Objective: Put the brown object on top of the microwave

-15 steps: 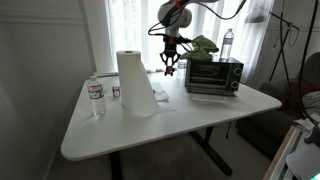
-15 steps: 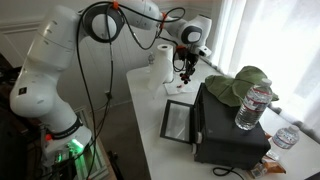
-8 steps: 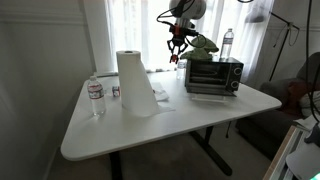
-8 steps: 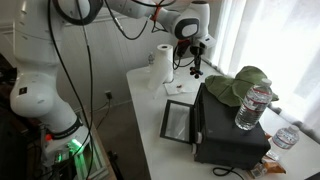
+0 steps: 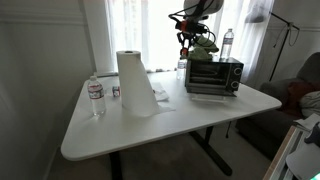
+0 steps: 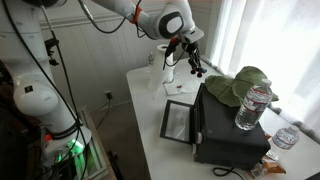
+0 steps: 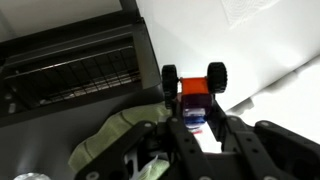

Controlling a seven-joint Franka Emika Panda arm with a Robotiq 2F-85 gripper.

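Next, my gripper turns past the green floppy thing over the toaster oven's front strip (image 6: 213, 112) (image 7: 45, 125) and lowers the orange and purple toy car to release, as bare toaster oven top shows beside that thing.
My gripper (image 5: 184, 42) is shut on a small orange and purple object, between my two black fingertips, and holds it in the air. In both exterior views the object is a tiny dark lump (image 6: 196, 68) between the fingers. The gripper hangs just above and beside the near top edge of the toaster oven, a black box with a wire rack inside that also shows in an exterior view (image 6: 225, 125) and in the wrist view (image 7: 70, 70). The fingers (image 7: 195, 112) clamp the object from both sides.
A green floppy thing (image 5: 205, 44) and a water bottle (image 5: 228, 44) sit on top of the toaster oven, leaving bare top near its front edge. A paper towel roll (image 5: 133, 80) and another water bottle (image 5: 95, 97) stand on the white table (image 5: 200, 115).
My gripper, still holding the orange and purple object, has risen and moved from beside the paper towel roll toward the top of the toaster oven.
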